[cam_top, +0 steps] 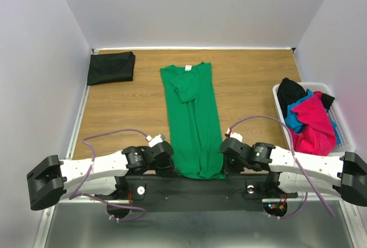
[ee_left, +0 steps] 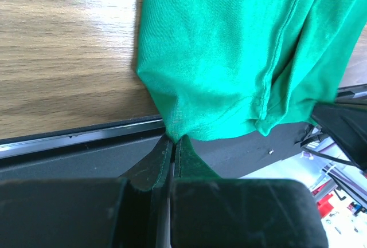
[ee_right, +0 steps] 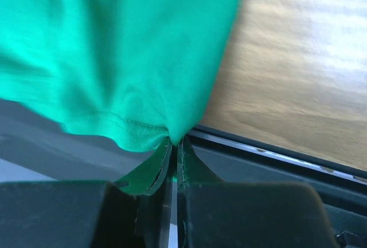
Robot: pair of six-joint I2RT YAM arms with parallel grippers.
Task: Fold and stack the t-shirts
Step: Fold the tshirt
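My left gripper should next lift the corner of the hem up and outward. Then it should lower the corner onto the shirt's long edge at mid-length [cam_top: 171, 107] and let go, because the hem hangs over the table.
The bright green t-shirt [cam_top: 194, 116] lies lengthwise down the middle of the wooden table, sleeves folded in, white neck label at the far end. Its hem hangs over the near edge. My left gripper [cam_top: 168, 166] is shut on the hem's left corner [ee_left: 172, 126]. My right gripper [cam_top: 225, 163] is shut on the hem's right corner [ee_right: 172, 136]. A folded black t-shirt [cam_top: 111, 67] lies at the far left corner. Magenta [cam_top: 313, 125], blue [cam_top: 298, 113] and black [cam_top: 289, 90] tees are heaped in the white basket [cam_top: 338, 123] at the right.
The table's black metal front edge [ee_left: 74, 139] runs just below the hem; it also shows in the right wrist view [ee_right: 275, 156]. Grey walls close in the table on three sides. Cables loop from both arms over the near table.
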